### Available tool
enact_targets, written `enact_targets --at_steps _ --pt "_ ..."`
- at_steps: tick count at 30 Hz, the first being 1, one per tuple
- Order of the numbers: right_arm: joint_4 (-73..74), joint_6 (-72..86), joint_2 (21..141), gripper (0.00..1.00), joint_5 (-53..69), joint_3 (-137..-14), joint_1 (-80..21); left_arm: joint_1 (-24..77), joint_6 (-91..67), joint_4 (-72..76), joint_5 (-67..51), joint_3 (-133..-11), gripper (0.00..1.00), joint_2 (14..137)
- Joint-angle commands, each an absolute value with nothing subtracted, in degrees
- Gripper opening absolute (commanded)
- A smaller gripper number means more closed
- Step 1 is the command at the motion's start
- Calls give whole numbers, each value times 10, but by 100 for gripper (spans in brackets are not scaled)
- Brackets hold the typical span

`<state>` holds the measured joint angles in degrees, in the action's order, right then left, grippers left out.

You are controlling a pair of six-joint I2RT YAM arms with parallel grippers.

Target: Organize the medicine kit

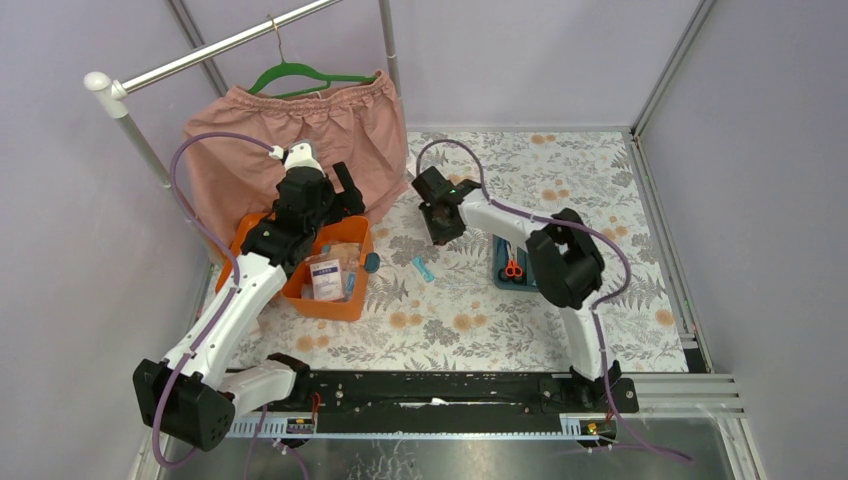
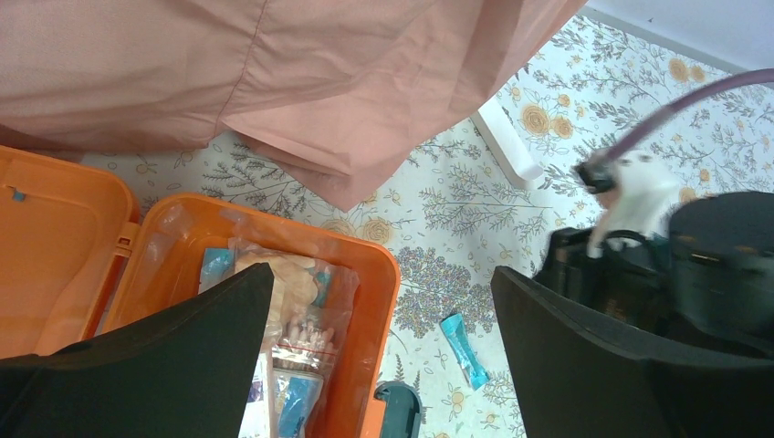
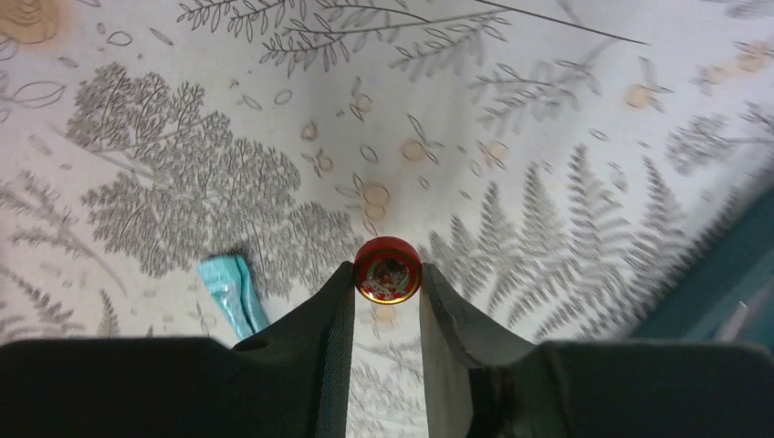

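My right gripper goes to the right in the top view next and releases the tin (image 3: 388, 269) in the insert tray (image 3: 721, 287), since it's still over the cloth.
The medicine kit's orange box (image 1: 298, 290) lies open at the left, its lid (image 2: 55, 246) flat beside it, with plastic bags of supplies (image 2: 292, 319) inside. My left gripper (image 2: 381, 274) hovers open above the box's right rim (image 2: 388, 292), holding nothing. The dark teal insert tray (image 1: 500, 277) lies at the right by the right arm. My right gripper (image 3: 386, 274) is shut on a small round red tin (image 3: 388, 269), pinched between the fingertips low over the table. In the top view the right gripper (image 1: 437, 225) points down mid-table and hides the tin.
A teal sachet (image 1: 424, 269) lies on the floral cloth between box and tray, left of the right gripper's fingers (image 3: 233, 292). Orange-handled scissors (image 1: 513, 268) rest in the tray. A pink garment (image 1: 300, 130) hangs on a green hanger behind the box. The box's teal latch (image 2: 399, 406) juts out.
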<state>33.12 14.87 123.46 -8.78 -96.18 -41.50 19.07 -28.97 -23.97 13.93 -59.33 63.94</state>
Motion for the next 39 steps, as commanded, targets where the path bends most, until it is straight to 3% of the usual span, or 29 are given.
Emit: enact_targets --at_steps 1,6,12,27,32,39 --pt "343 160 1113 25 -133 -920 -382 185 -281 -218 139 -589 98 638" --pt "319 167 999 26 -127 -789 -284 185 -283 -220 137 -588 99 637" --pt "314 150 954 26 -137 -722 -181 185 -284 -222 141 -588 99 633" --pt "266 138 1086 28 -114 -765 -106 185 -281 -217 126 -585 99 631" --pt "257 140 1110 34 -106 -781 -104 185 -282 -219 131 -586 99 634" --pt "261 138 1106 55 -107 -786 -103 185 -282 -220 130 -586 98 636"
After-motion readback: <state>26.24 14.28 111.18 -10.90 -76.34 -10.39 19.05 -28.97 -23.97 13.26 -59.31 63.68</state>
